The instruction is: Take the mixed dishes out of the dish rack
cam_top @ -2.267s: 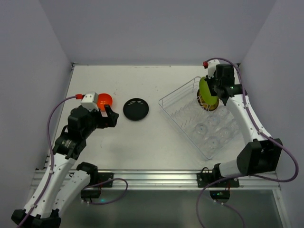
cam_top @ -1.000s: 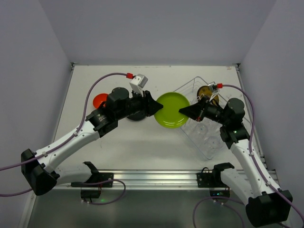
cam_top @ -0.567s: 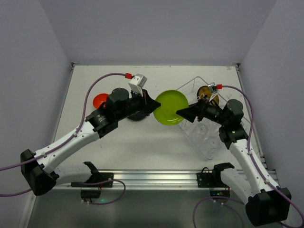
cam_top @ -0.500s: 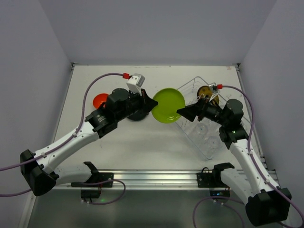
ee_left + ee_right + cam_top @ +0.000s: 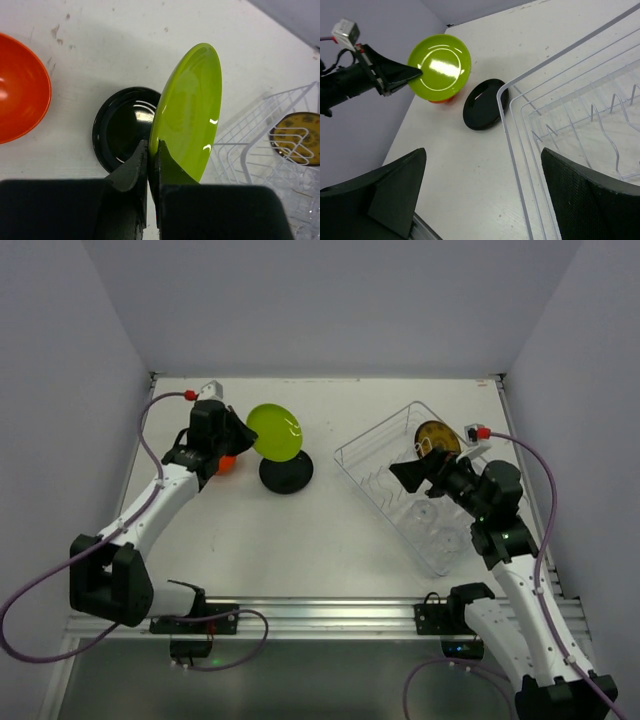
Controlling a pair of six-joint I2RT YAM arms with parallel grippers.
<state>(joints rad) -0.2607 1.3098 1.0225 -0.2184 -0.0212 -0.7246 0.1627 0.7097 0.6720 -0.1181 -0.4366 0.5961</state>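
Note:
My left gripper holds the lime-green plate and will next lower it onto the bare side of the black plate (image 5: 286,471) (image 5: 120,132) and let go of its rim, because that side lies flat and empty below.
My left gripper (image 5: 243,433) is shut on the rim of the lime-green plate (image 5: 275,432), holding it tilted on edge above the black plate (image 5: 286,471) on the table. In the left wrist view the fingers (image 5: 135,165) pinch the lime-green plate (image 5: 190,105) over the black plate (image 5: 120,132), with the orange bowl (image 5: 20,95) to its left. My right gripper (image 5: 405,475) stands open and empty over the near-left side of the dish rack (image 5: 345,455). An olive-yellow patterned plate (image 5: 437,439) stands in the rack's wire holder, and clear cups (image 5: 450,520) sit in its near part.
Grey walls close in the white table on the left, back and right. The orange bowl (image 5: 228,463) is mostly hidden behind my left arm. The rack's white rim (image 5: 520,150) runs right beside my right fingers. A metal rail runs along the near edge.
The right gripper opened and let go of the lime-green plate, then drew back toward the rack. The left gripper closed on the plate and carried it left, over the black plate.

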